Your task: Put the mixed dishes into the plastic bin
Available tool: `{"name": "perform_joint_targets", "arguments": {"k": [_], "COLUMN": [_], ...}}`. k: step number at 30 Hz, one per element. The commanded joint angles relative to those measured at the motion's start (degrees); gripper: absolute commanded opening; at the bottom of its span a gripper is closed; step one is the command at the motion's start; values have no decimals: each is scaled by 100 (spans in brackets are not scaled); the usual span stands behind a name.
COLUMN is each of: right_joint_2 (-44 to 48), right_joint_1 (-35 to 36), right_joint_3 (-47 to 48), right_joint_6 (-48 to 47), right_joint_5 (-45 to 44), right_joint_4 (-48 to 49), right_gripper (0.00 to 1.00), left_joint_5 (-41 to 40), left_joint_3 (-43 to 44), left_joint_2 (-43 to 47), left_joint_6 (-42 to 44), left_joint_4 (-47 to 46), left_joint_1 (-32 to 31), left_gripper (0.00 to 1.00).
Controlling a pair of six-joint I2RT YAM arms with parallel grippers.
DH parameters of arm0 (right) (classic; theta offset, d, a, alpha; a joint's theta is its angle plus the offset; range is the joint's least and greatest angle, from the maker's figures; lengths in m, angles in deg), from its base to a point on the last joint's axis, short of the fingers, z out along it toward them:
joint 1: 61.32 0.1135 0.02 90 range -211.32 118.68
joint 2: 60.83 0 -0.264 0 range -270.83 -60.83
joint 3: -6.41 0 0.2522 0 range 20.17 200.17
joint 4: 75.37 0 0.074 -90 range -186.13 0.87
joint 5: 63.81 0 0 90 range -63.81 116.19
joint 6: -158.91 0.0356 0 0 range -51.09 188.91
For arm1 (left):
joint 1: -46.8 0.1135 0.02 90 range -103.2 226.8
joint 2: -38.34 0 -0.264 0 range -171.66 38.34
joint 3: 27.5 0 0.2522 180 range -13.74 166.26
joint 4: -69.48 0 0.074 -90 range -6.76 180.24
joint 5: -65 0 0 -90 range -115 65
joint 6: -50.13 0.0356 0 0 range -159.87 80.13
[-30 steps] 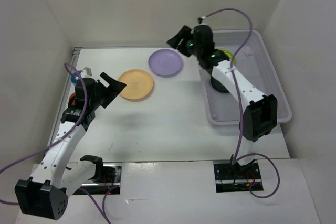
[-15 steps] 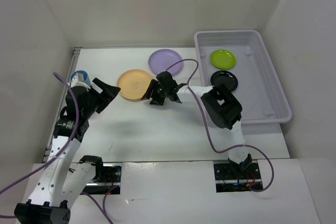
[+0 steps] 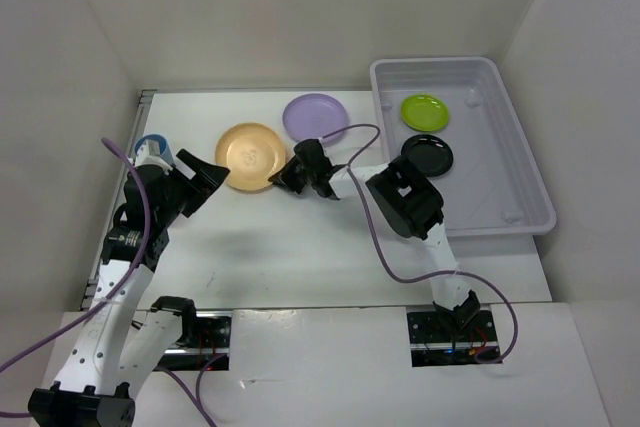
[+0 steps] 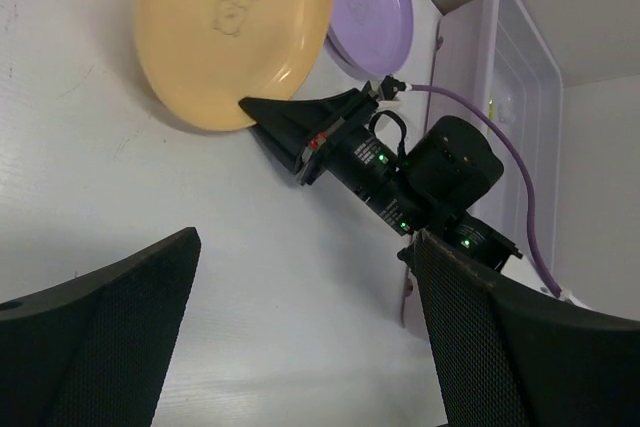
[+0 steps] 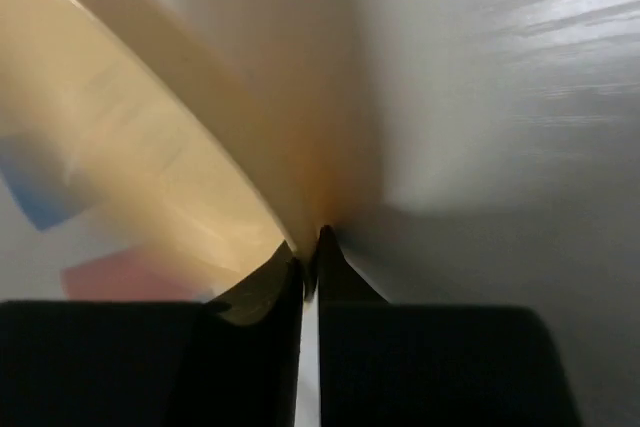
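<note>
I need to lift my right gripper, swing it to the right in the top view and lower it over the black plate (image 3: pixel 428 154) to let go, since the orange plate (image 3: pixel 249 154) is outside the bin.
My right gripper (image 3: pixel 290 173) reaches left across the table and is shut on the near right rim of the pale orange plate (image 3: pixel 249 154), which is tilted up at that side. In the right wrist view the jaws (image 5: pixel 310 243) pinch the plate's edge (image 5: pixel 130 127). The lavender plate (image 3: pixel 316 117) lies just behind it. A lime green plate (image 3: pixel 424 111) and a black plate (image 3: pixel 428 154) lie inside the plastic bin (image 3: pixel 436 62). My left gripper (image 3: pixel 200 177) hovers open, left of the orange plate (image 4: pixel 230 27). A blue cup (image 3: pixel 150 146) stands behind my left arm.
White walls enclose the table on three sides. The bin (image 4: pixel 500 67) fills the right side. My right arm's purple cable (image 3: pixel 372 217) loops over the table middle. The left wrist view shows my right gripper (image 4: pixel 247 105) at the plate's edge and the lavender plate (image 4: pixel 375 7) beyond.
My right arm swung from over the bin down to the table, and its jaws closed on the orange plate's rim. The plate tipped and shifted slightly left. My left arm rose a little.
</note>
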Motion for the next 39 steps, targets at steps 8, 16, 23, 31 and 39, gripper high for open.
{"name": "perform_joint_targets", "arguments": {"k": [8, 16, 23, 31, 39], "right_joint_2": [1708, 4364, 4560, 4559, 4367], "right_joint_1": [-405, -2776, -5184, -5837, -6311], "right_joint_3": [648, -1180, -2209, -2895, -2966], "right_joint_6": [-1262, -1843, -1853, -1405, -1158], "right_joint_5": [-816, -299, 536, 361, 186], "right_joint_4": [-1087, -1737, -1861, -1861, -2001], "right_gripper": [0, 0, 0, 0, 4], "left_joint_5": [3, 83, 197, 197, 249], "left_joint_3": [82, 134, 187, 249, 249], "left_joint_2": [139, 86, -81, -194, -195], "left_joint_6": [148, 201, 201, 254, 254], "left_joint_4": [-105, -158, -273, -273, -273], "left_joint_1": [41, 41, -20, -74, -74], "left_gripper": [94, 94, 94, 94, 94]}}
